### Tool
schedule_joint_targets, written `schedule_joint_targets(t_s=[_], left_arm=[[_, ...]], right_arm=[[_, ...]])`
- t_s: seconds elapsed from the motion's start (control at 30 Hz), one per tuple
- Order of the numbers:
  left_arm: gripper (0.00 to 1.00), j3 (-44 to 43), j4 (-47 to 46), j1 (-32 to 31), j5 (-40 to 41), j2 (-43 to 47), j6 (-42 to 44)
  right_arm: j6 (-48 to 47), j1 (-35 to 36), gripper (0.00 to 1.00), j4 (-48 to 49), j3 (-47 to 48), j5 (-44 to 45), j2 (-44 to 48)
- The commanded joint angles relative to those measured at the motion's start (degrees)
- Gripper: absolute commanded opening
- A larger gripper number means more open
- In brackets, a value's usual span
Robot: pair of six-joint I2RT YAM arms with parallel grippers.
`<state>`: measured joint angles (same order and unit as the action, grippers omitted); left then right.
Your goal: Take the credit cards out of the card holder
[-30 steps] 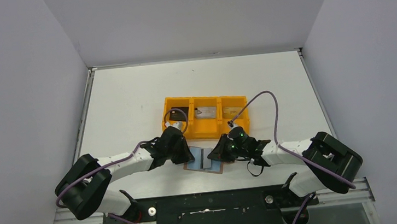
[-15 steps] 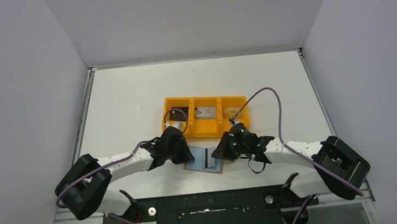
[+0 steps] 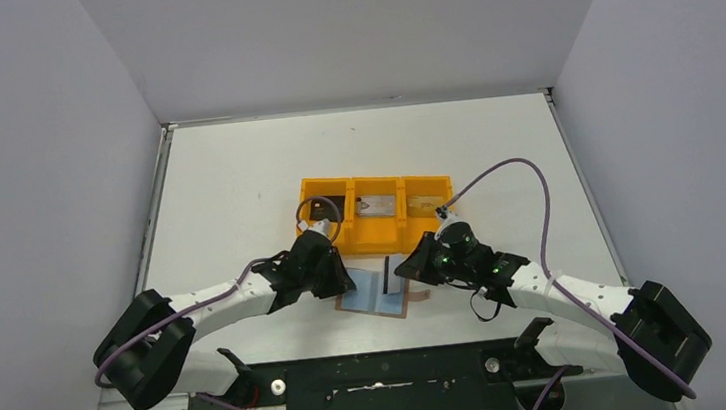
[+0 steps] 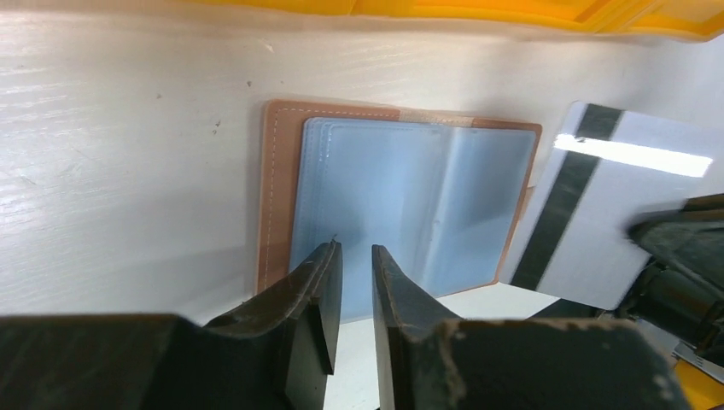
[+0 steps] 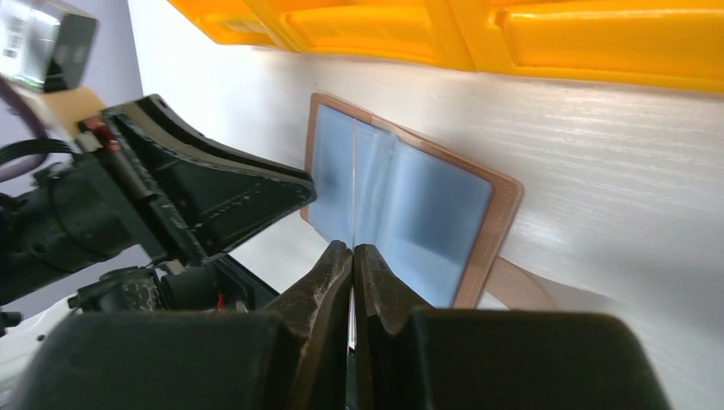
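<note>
My right gripper is holding the card and will next carry it outward while turning. It will then lower the card and release it into the tray's middle section [image 3: 376, 208], because that section is outward of the gripper.
The card holder [image 3: 368, 303] lies open on the table, a brown leather bifold with a grey-blue inside [image 4: 401, 188] [image 5: 427, 205]. My right gripper [image 3: 407, 269] [image 5: 353, 248] is shut on a pale grey credit card with a black stripe [image 4: 615, 222], held on edge above the holder's right half. That card shows as a thin line [image 5: 353, 196] in the right wrist view. My left gripper [image 3: 345, 285] [image 4: 354, 248] hovers over the holder's left panel, narrowly open with nothing between its fingers. Other credit cards lie in the orange tray: a black one [image 3: 327, 211] and a grey one [image 3: 376, 206].
The orange three-compartment tray [image 3: 375, 180] [image 5: 512, 34] stands just beyond the holder, its near wall [image 4: 427, 13] close to both grippers. The holder's snap tab [image 5: 521, 286] sticks out on the right. White walls enclose the table on three sides.
The right gripper has drawn the striped card up and to the right, away from the holder's fold. The left gripper's jaws have parted slightly, and the left arm has barely shifted.
</note>
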<state>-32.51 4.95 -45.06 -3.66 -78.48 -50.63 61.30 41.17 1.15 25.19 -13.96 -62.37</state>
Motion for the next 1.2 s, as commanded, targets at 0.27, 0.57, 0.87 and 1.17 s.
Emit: schedule_joint_targets(t_s=[0.27,0.57,0.87,1.17], left_arm=[[0.52,-2.77,5.65,0.19,10.7,12.22,0.7],[0.81,-4.65,15.16,2.02,28.4,27.5,7.16],[0.84,-13.99,26.61,2.87,44.9,30.76,20.38],[0.94,-9.93,24.92,6.24,43.62,32.06,22.46]], right_arm=[[-6.15,1.92,0.0,18.15,-7.05,3.92,7.02],[-27.27,9.48,0.0,11.8,-0.6,12.96,11.27],[-44.48,15.78,0.0,9.01,5.91,18.17,8.83],[-59.19,16.04,0.0,0.78,17.92,25.79,0.62]])
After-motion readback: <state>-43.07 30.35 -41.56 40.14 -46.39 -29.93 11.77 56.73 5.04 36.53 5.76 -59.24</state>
